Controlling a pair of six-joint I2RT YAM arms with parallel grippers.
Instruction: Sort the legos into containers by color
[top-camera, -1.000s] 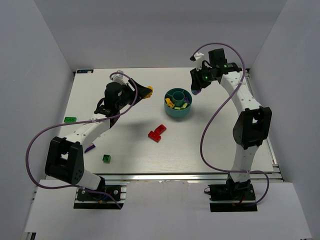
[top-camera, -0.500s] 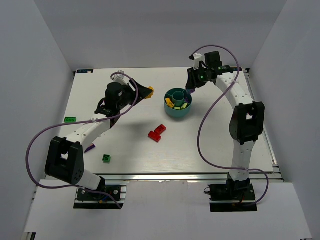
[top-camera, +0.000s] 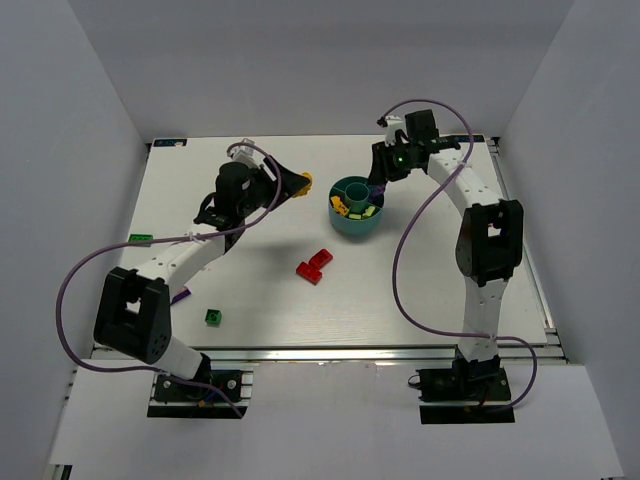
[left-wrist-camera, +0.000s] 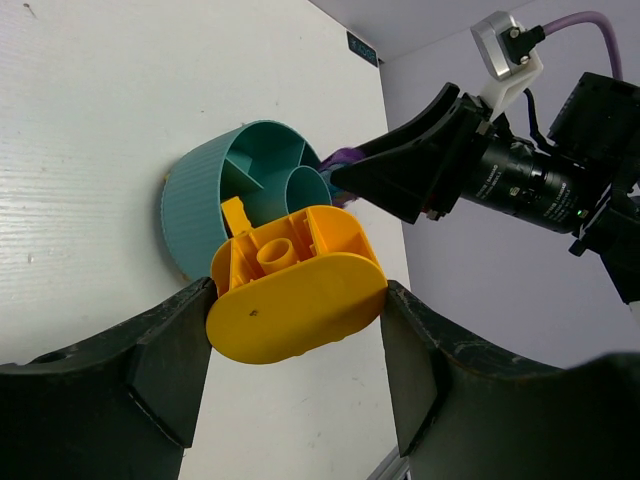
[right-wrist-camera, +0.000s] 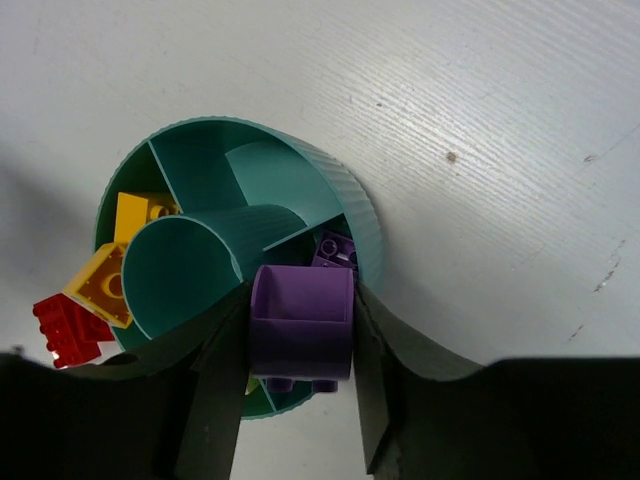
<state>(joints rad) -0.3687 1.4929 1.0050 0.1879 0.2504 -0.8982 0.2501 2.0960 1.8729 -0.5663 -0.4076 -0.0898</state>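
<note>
Next, my left gripper moves to the right in the top view, over the dish's wedge with the yellow bricks. It releases its brick there, because the colors match.
The round teal dish (top-camera: 341, 225) stands at the table's back centre, with yellow, purple and lime bricks in its wedges. My left gripper (top-camera: 300, 183) is shut on a yellow-orange brick (left-wrist-camera: 295, 282) and holds it above the table just left of the dish (left-wrist-camera: 200, 215). My right gripper (top-camera: 380, 180) is shut on a purple brick (right-wrist-camera: 301, 320) and holds it over the dish's right rim (right-wrist-camera: 365, 225), above a wedge that has another purple brick (right-wrist-camera: 334, 250). Yellow bricks (right-wrist-camera: 118, 270) lie in the left wedge.
Red bricks (top-camera: 315, 266) lie in front of the dish. A dark green brick (top-camera: 213, 316) sits near the front left. A lime green brick (top-camera: 140, 239) lies at the left edge. A purple piece (top-camera: 180, 296) shows under the left arm.
My right gripper has moved left with the purple brick, from beside the dish to over its right rim. My left gripper has edged right toward the dish with the yellow-orange brick.
</note>
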